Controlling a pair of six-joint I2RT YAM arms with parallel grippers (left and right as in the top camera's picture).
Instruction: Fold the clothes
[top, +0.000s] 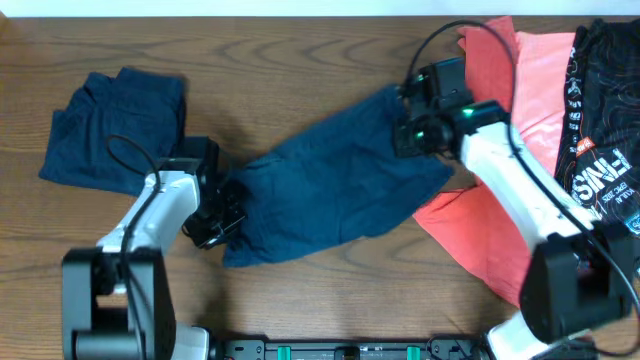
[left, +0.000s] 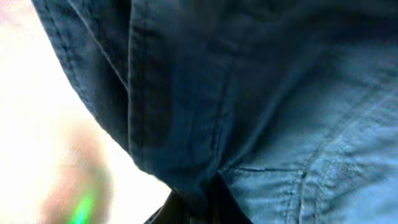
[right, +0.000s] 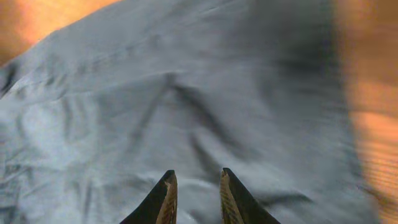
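Note:
Next, my left gripper rises, carries the pinched edge over the garment's flat half (top: 366, 158), which lies spread to its right in the overhead view, and releases it.
A dark navy garment (top: 340, 190) lies spread slantwise across the middle of the table. My left gripper (top: 215, 225) is shut on its lower left edge. In the left wrist view the navy cloth (left: 261, 93) fills most of the frame and is pinched between the fingers (left: 200, 202). My right gripper (top: 405, 135) is over the garment's upper right corner. In the right wrist view its fingers (right: 196, 186) stand a little apart, with the cloth (right: 186, 93) lying beneath them. A second navy garment (top: 110, 130) lies folded at the far left.
A coral-pink shirt (top: 525, 90) lies at the right, partly under the right arm and reaching down to the front right. A black printed shirt (top: 605, 120) lies on it at the far right edge. Bare wood (top: 300, 70) shows behind the middle garment.

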